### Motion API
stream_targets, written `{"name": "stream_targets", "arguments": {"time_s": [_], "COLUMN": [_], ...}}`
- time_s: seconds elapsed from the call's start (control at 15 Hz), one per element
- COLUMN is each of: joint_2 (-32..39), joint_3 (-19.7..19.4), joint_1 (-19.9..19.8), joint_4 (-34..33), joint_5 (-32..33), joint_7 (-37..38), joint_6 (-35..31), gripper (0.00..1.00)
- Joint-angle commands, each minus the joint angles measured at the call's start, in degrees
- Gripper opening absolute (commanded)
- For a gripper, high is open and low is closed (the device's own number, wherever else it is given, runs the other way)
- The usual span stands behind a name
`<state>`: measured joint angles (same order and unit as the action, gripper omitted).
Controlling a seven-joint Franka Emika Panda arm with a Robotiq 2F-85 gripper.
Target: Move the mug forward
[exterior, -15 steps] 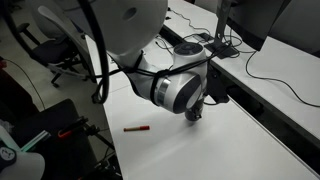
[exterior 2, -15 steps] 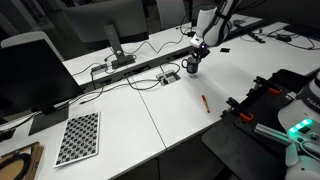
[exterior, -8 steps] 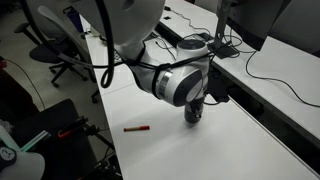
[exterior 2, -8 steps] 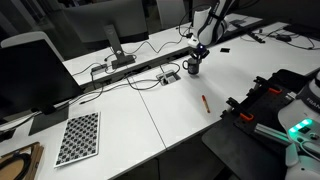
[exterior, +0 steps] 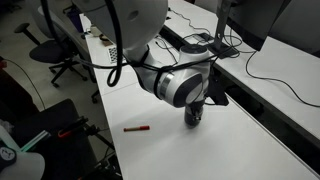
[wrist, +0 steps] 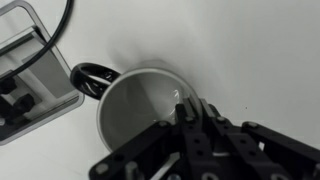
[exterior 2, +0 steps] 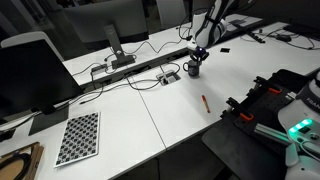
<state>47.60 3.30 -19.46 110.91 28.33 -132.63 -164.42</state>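
Note:
My gripper is at the side of the mug's rim (exterior 2: pixel 196 63) (wrist: pixel 191 97) and should next lower the mug a little before it opens its fingers to let go, because the mug is still held just above the tabletop.
The mug (wrist: pixel 135 110) is dark grey with a lighter inside. In the wrist view I see it from above, with its handle (wrist: pixel 92 78) at the upper left. My gripper (wrist: pixel 190 108) stands over its right rim, the fingers close together and pinching the rim wall. In both exterior views the mug (exterior: pixel 194 117) (exterior 2: pixel 192 68) is held just above the white table, right under the gripper (exterior: pixel 197 106) (exterior 2: pixel 197 57), which partly hides it.
A thin red-and-tan marker (exterior: pixel 137 129) (exterior 2: pixel 205 102) lies on the table near the front edge. A power strip with cables (exterior 2: pixel 150 66) runs behind the mug. A silver cable outlet box (wrist: pixel 25 70) sits beside the mug's handle. A checkered board (exterior 2: pixel 78 137) lies far off.
The arm has leaned over a little and the gripper has sunk slightly with the mug. The marker has stayed in place.

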Motion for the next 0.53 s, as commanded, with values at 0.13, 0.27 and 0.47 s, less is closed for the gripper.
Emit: {"name": "stream_targets", "arguments": {"time_s": [0.13, 0.27, 0.47], "joint_2": [2.55, 3.11, 3.73], "joint_3": [-0.87, -0.79, -0.69], "joint_1": [1.32, 1.32, 1.28], "joint_4": [-3.15, -3.59, -4.03], "joint_5": [-3.07, -3.30, -3.54], "joint_7": [-2.26, -2.31, -2.37], "joint_6": [0.67, 0.74, 0.69], "gripper": [0.02, 0.02, 0.02]}}
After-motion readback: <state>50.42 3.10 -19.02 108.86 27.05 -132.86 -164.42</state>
